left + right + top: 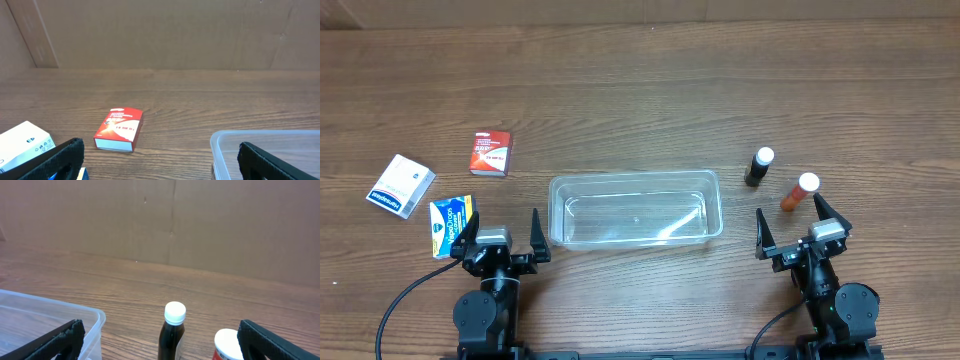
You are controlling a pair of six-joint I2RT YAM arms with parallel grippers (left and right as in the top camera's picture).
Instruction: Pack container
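The dark bottle stands upright with its cap on top, so my right gripper should next move outward, tip its fingers down and bring them around the dark bottle's white cap.
The clear plastic container sits empty at the table's middle; its corner also shows in the left wrist view and the right wrist view. My left gripper is open and empty, just left of the container. My right gripper is open and empty, to the container's right. A dark bottle with a white cap and an orange bottle with a white cap stand just ahead of the right gripper. A red box lies ahead of the left gripper.
A white box lies at the far left. A blue and yellow box lies close beside my left gripper's left finger. A brown cardboard wall stands behind the table.
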